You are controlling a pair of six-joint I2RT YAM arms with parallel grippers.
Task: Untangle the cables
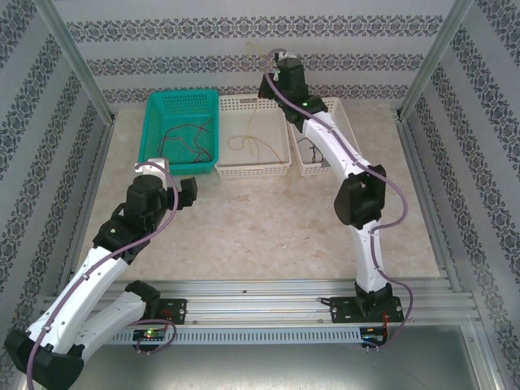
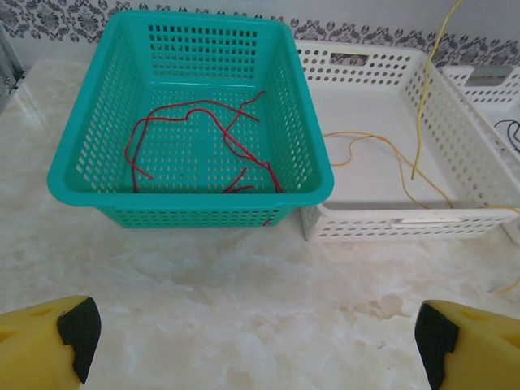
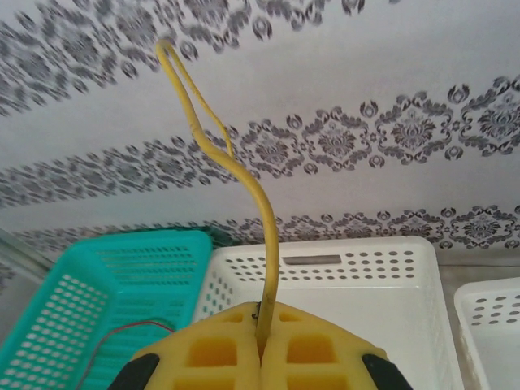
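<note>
My right gripper should tip down, lower and draw back to release the yellow cable, because the middle white basket's bottom is below and back from the gripper.
Red cables [image 2: 203, 138] lie loose in the teal basket [image 2: 73, 183], also seen from above as red cables [image 1: 185, 140]. My right gripper [image 3: 262, 333] is shut on a yellow cable [image 3: 264, 219], held high over the back of the middle white basket [image 1: 280, 169]. The yellow cable [image 2: 422, 89] hangs down into that basket, where more yellow cable [image 2: 374, 150] lies on the floor. A dark cable [image 2: 512, 130] shows in the right white basket. My left gripper [image 2: 258, 341] is open over bare table in front of the teal basket, nothing between its fingers [image 2: 49, 341].
Three baskets stand side by side at the back: teal [image 1: 154, 122], middle white, right white [image 1: 351, 134]. The right arm [image 1: 349, 171] reaches over the right white basket. Patterned walls close in the table [image 1: 268, 227] on three sides.
</note>
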